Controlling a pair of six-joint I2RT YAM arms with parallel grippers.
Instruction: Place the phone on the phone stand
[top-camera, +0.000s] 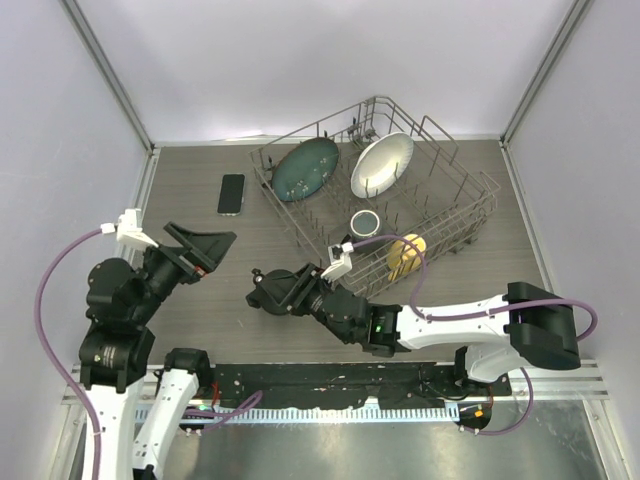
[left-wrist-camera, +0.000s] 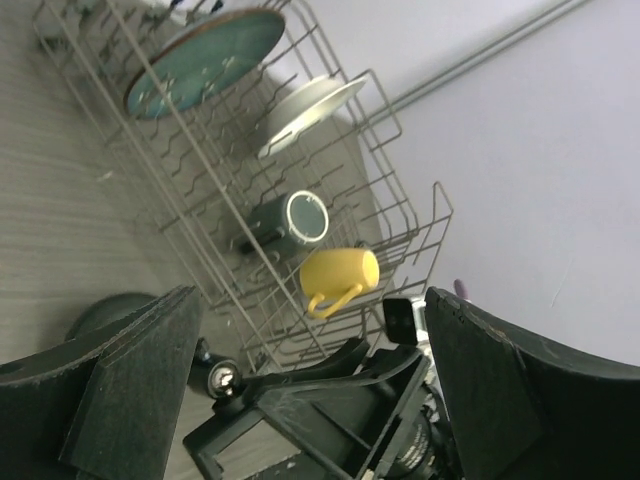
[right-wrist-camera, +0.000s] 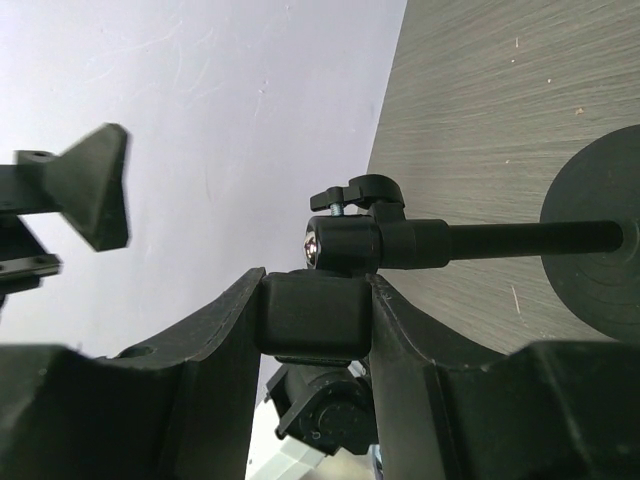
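Observation:
My right gripper shifts the phone stand back and to the gripper's left in the top view next and releases its cradle block, as bare tabletop clear of the rack lies there.
The phone (top-camera: 231, 193) lies flat on the table, left of the rack, away from both grippers. The phone stand (top-camera: 265, 291) stands at the table's middle; the right wrist view shows its disc base (right-wrist-camera: 600, 245), its arm (right-wrist-camera: 520, 240) and its cradle block (right-wrist-camera: 312, 315). My right gripper (top-camera: 292, 292) is shut on that block (right-wrist-camera: 315, 320). My left gripper (top-camera: 205, 248) is open and empty, left of the stand and pointing toward it. In the left wrist view, the stand's ball joint (left-wrist-camera: 222, 378) and base (left-wrist-camera: 110, 315) show between my open left gripper's (left-wrist-camera: 320, 400) fingers.
A wire dish rack (top-camera: 455, 215) fills the back right. It holds a green plate (top-camera: 305, 168), a white plate (top-camera: 382, 164), a dark mug (top-camera: 365, 222) and a yellow mug (top-camera: 406, 256). Grey walls close in the table on three sides.

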